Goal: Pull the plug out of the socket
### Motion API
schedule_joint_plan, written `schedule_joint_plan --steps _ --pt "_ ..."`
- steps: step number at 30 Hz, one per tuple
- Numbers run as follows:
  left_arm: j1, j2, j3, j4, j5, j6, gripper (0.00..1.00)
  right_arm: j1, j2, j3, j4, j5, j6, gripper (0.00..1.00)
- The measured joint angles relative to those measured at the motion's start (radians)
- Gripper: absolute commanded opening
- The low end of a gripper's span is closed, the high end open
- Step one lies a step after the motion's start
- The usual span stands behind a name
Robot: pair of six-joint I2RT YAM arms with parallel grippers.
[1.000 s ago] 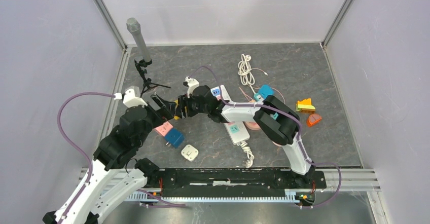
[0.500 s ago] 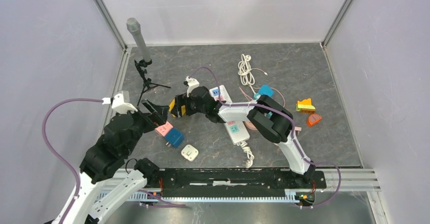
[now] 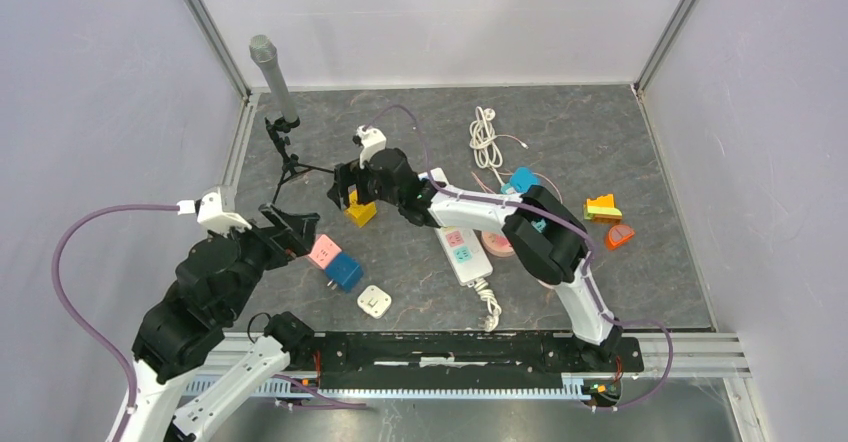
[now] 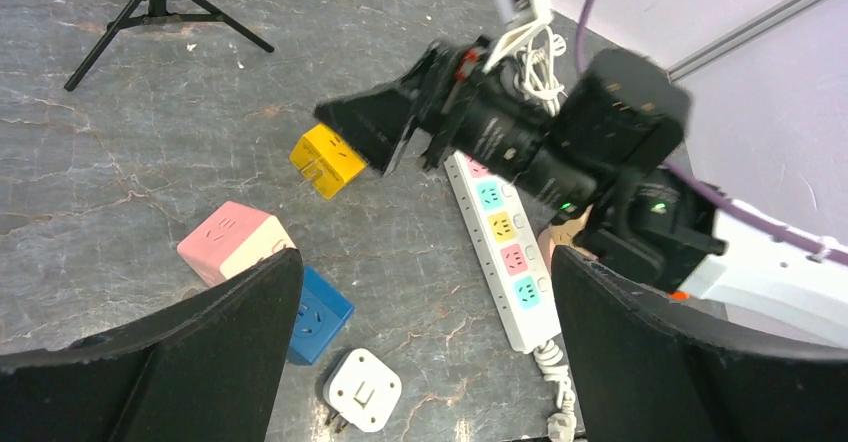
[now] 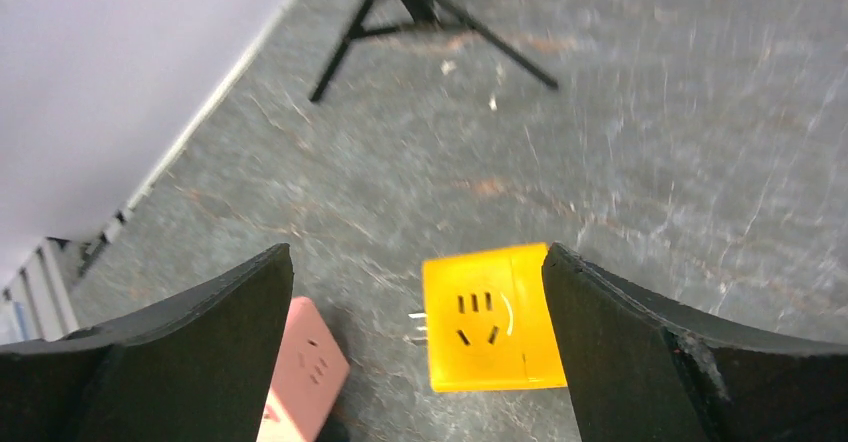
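Observation:
The right gripper swings to the right in the top view next, past the power strip, over the round pink piece (image 3: 497,244), since the yellow plug's pins are free.
A yellow plug cube (image 3: 361,213) lies on the table with its prongs free of any socket. In the right wrist view it (image 5: 490,317) shows below and between my open fingers, close to the right one and not gripped. My right gripper (image 3: 345,190) hovers just above and behind it, open (image 5: 415,257). My left gripper (image 3: 298,230) is open and empty, drawn back to the left by the pink socket cube (image 3: 324,251). In the left wrist view the gripper (image 4: 425,262) looks over the yellow cube (image 4: 328,160) and the white power strip (image 4: 500,252).
A blue socket cube (image 3: 346,272) and a white plug (image 3: 374,301) lie near the pink cube. A microphone on a tripod (image 3: 290,167) stands at the back left. A coiled white cable (image 3: 485,137), a teal plug (image 3: 521,180) and orange pieces (image 3: 602,207) lie to the right.
Both grippers were at the yellow cube. The left gripper has since pulled back down-left with nothing in it. The right gripper has opened, let the yellow cube go and shifted up-left.

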Motion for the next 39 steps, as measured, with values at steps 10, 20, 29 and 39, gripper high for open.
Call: schedule_joint_plan --steps 10,20,29,39 --pt "0.0 -0.03 0.006 -0.028 0.079 0.0 1.0 -0.002 -0.353 -0.116 -0.079 0.066 -0.095 0.96" --pt "0.0 0.033 -0.122 0.077 0.219 -0.013 1.0 -0.005 -0.895 -0.545 -0.401 0.377 -0.16 0.96" --pt "0.0 0.362 -0.137 0.248 0.36 -0.068 1.0 -0.106 -1.154 -0.768 -0.618 0.554 -0.127 0.89" --pt "-0.059 0.576 -0.192 0.482 0.434 -0.131 1.0 -0.24 -1.051 -0.766 -0.639 0.454 -0.188 0.81"
